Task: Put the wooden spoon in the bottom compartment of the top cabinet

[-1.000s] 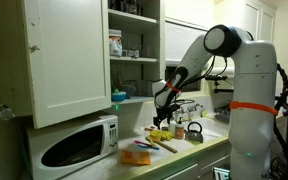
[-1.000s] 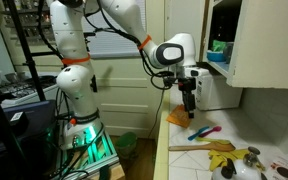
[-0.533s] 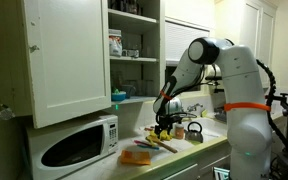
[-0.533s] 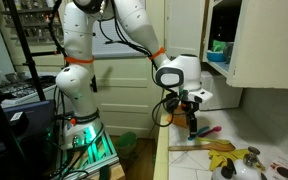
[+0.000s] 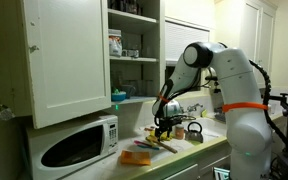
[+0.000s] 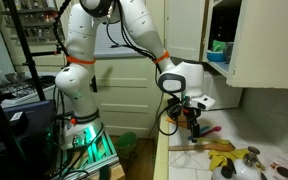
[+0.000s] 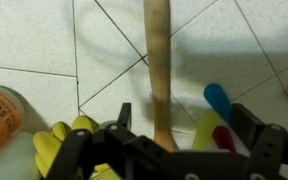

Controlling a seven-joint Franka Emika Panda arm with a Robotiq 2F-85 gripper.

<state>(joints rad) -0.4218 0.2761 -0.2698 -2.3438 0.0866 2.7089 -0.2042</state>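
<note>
The robot's gripper needs to move slightly toward the yellow items and lower, centred on the spoon's handle, because the handle sits nearer the finger by those items.
The wooden spoon lies on the tiled counter, its long handle running up the wrist view between my jaws. It shows as a thin pale stick in both exterior views. My gripper is open and low over the spoon, with the handle nearer one finger and nothing held. It also shows in both exterior views. The white top cabinet hangs above with its door open. Its bottom compartment holds a teal bowl.
Blue, yellow and red utensil handles lie right beside the spoon. Yellow items and a flat orange packet lie on the counter. A white microwave stands under the cabinet door. A kettle stands nearby.
My gripper has come down from mid-air to just above the counter, over the spoon. The spoon has not moved.
</note>
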